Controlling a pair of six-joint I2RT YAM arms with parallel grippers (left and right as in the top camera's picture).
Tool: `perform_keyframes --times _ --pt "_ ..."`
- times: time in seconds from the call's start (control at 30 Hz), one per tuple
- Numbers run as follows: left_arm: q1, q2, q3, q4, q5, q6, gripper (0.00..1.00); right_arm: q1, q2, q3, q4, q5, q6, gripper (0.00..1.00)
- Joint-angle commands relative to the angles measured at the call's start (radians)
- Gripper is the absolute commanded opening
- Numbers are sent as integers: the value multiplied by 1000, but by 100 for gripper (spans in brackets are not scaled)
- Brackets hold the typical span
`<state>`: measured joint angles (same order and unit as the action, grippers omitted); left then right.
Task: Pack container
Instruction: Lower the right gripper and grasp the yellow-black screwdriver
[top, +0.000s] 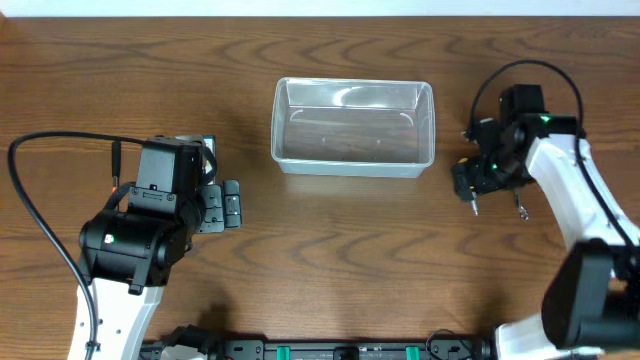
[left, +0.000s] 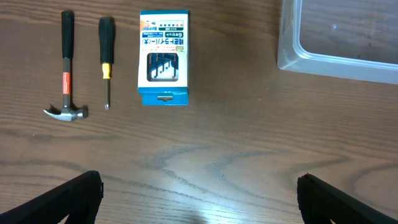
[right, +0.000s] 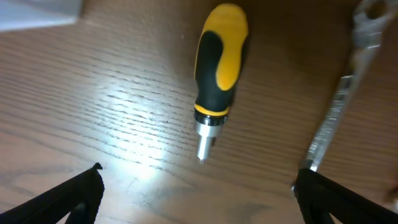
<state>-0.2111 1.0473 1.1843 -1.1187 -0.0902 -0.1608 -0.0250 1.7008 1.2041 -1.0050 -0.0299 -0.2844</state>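
Note:
The stubby screwdriver has a yellow-and-black handle. My right gripper will move outward and down onto that handle next.
The clear plastic container (top: 353, 125) stands empty at the table's middle back; one corner of it (left: 336, 37) shows in the left wrist view. My left gripper (left: 199, 199) is open over bare wood, short of a hammer (left: 65, 68), a black-handled screwdriver (left: 106, 56) and a blue-and-white box (left: 163, 57). My right gripper (right: 198, 199) is open above the table, with a stubby yellow-and-black screwdriver (right: 217, 68) just ahead of it. A metal wrench (right: 339, 99) lies by its right finger. Nothing is held.
In the overhead view the left arm (top: 150, 225) covers most of the left-hand tools. The right arm (top: 570, 200) reaches in from the right edge. The screwdriver tip (top: 474, 208) and the wrench (top: 520, 208) peek out below the right gripper (top: 466, 183).

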Motion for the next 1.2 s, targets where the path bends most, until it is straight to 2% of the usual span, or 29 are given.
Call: perform_keyframes --times 0.0,0.4,1.03,1.17 --pt "5 18 11 -2 -16 -13 98 -7 60 51 -1 -13 0 99" --pt "5 84 11 31 -16 -17 98 -8 204 184 -5 -13 -1 99" --pt "5 84 11 39 -16 -17 98 -9 321 186 -3 -12 -1 99" --pt "5 84 11 39 -16 -17 98 -12 338 185 -3 -11 -1 95"
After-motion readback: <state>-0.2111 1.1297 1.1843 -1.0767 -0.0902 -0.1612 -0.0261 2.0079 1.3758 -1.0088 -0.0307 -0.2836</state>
